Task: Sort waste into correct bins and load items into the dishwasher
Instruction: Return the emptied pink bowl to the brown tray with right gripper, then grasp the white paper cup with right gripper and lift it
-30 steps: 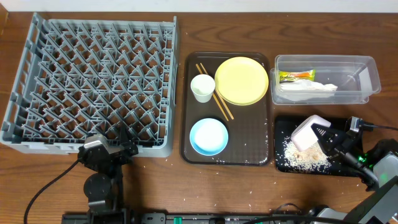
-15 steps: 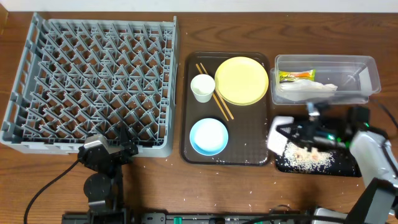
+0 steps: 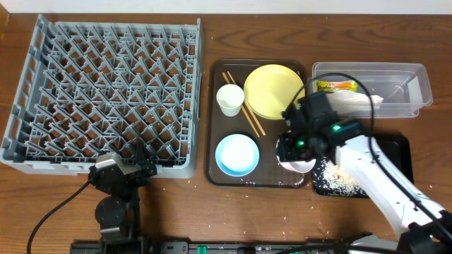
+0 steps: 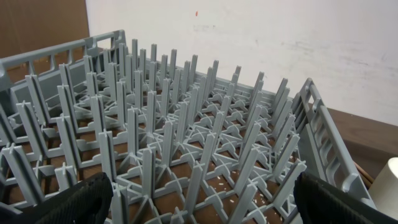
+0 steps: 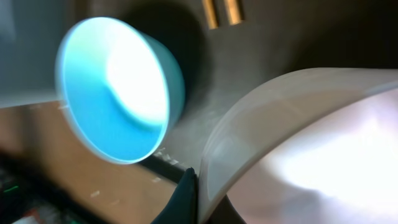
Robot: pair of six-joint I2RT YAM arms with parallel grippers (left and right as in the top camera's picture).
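Note:
The robot's right gripper will move slightly toward the light-blue bowl (image 3: 236, 154) and bring the white bowl (image 3: 298, 164) down onto the free tray beside that bowl before it opens.
My right gripper (image 3: 295, 149) is shut on the rim of the white bowl (image 3: 298, 164) and holds it over the right edge of the brown tray; the bowl fills the lower right of the right wrist view (image 5: 311, 149). The light-blue bowl (image 3: 236, 154) sits on the tray, also in the right wrist view (image 5: 118, 93). The yellow plate (image 3: 268, 88), small white cup (image 3: 229, 99) and chopsticks (image 3: 244, 106) lie on the tray. Rice scraps (image 3: 342, 182) lie in the black tray (image 3: 395, 152). The wrapper (image 3: 336, 87) and white paper (image 3: 364, 99) lie in the clear tub (image 3: 417, 88). My left gripper (image 4: 199, 199) is open at the grey dish rack (image 3: 106, 95).
The brown serving tray (image 3: 219, 169) lies between the rack and the bins. Loose rice grains dot the table near the tray's front edge. The right arm's cable arcs over the clear tub. The rack's pegs (image 4: 186, 124) fill the left wrist view.
My right arm has swung left from the black tray, carrying the white bowl over to the brown tray's right edge. The left arm has not moved.

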